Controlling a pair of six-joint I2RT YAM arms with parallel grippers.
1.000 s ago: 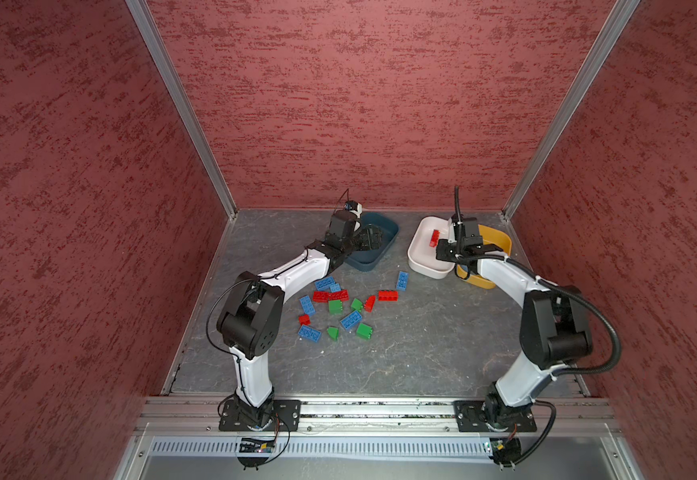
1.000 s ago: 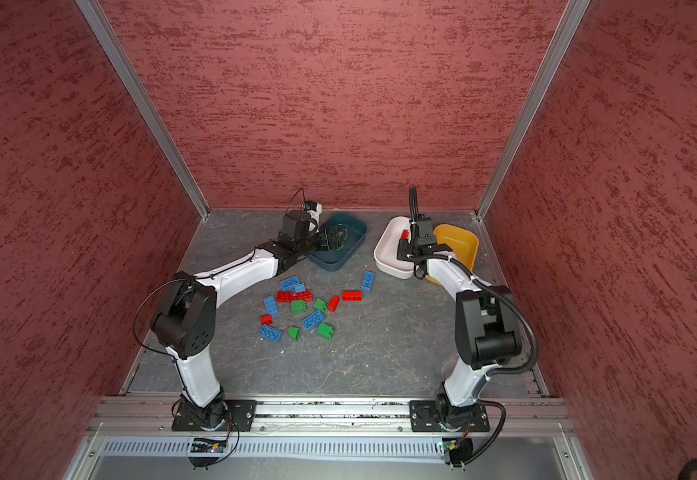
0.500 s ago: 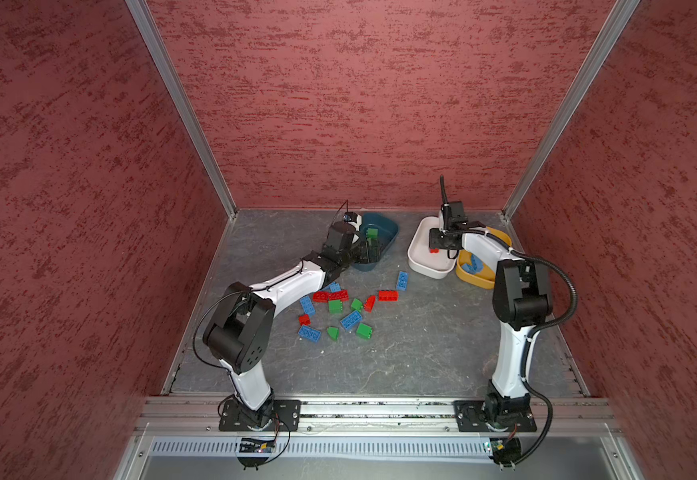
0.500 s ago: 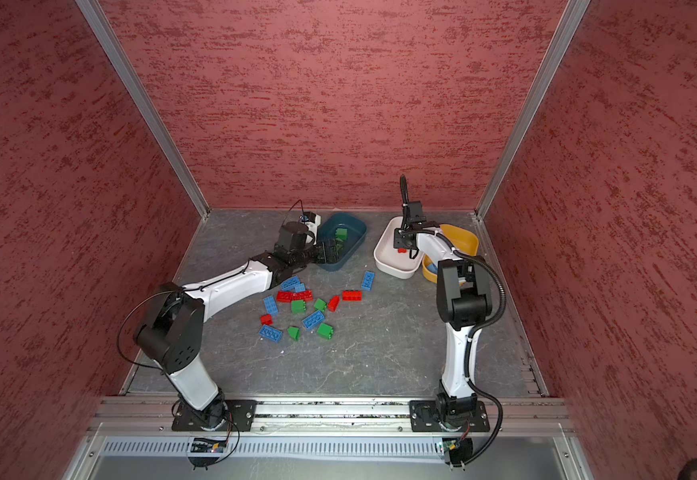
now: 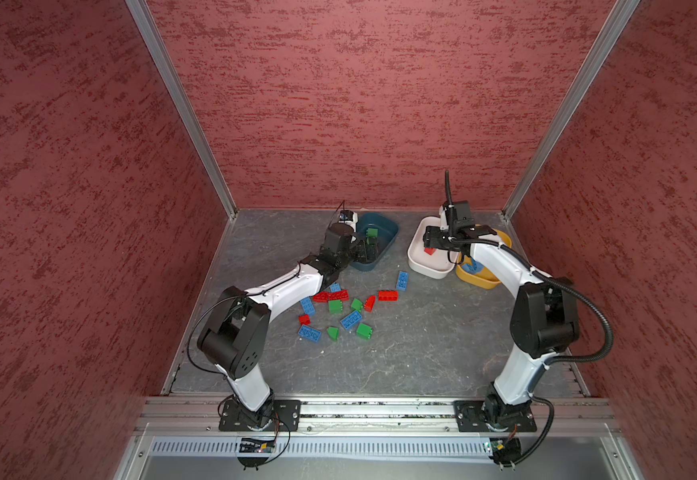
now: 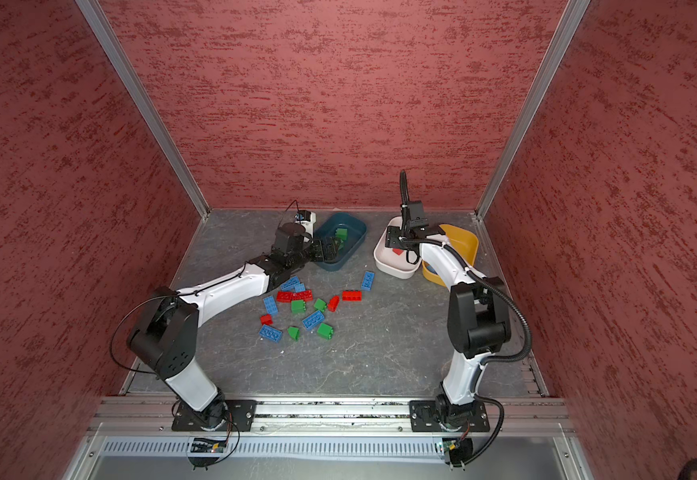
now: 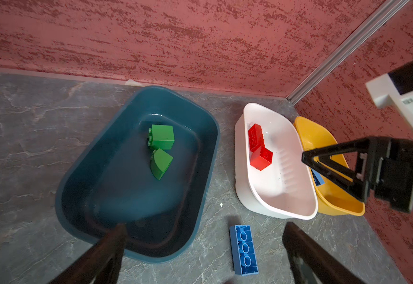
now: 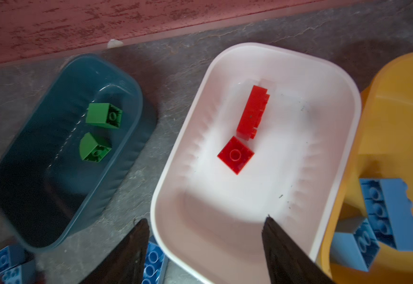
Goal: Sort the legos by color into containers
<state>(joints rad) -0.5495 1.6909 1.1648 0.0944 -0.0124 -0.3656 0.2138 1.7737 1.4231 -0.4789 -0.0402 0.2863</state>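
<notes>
I should move my right gripper back past the white container's rim and down to close across the upside-down blue lego's middle [image 5: 402, 281] [image 8: 154, 259], because there is bare floor beside both long sides of the lego.
The dark teal container [image 5: 386, 232] [image 7: 126, 191] holds two green legos [image 7: 162, 136]. Two red legos [image 8: 236, 155] lie in the white container [image 5: 419, 262] [image 8: 225, 209]. In the mustard yellow container [image 5: 479, 280] [image 8: 397, 110] are blue legos [image 8: 392, 211]. My left gripper [image 5: 363, 253] [image 7: 205, 228] is open and empty at the teal container's near end. My right gripper [image 5: 432, 241] [image 8: 205, 220] hangs open and empty above the white container. Several loose red, green and blue legos [image 5: 338, 307] lie scattered mid-floor.
A single blue lego [image 5: 402, 280] [image 7: 243, 248] lies upside down on the floor between the teal and white containers. Red walls enclose the grey floor on three sides, and the containers stand close to the back wall.
My right gripper has opened above the white container, and the red lego it carried now lies inside. My left gripper has drawn back slightly toward the teal container's near end.
</notes>
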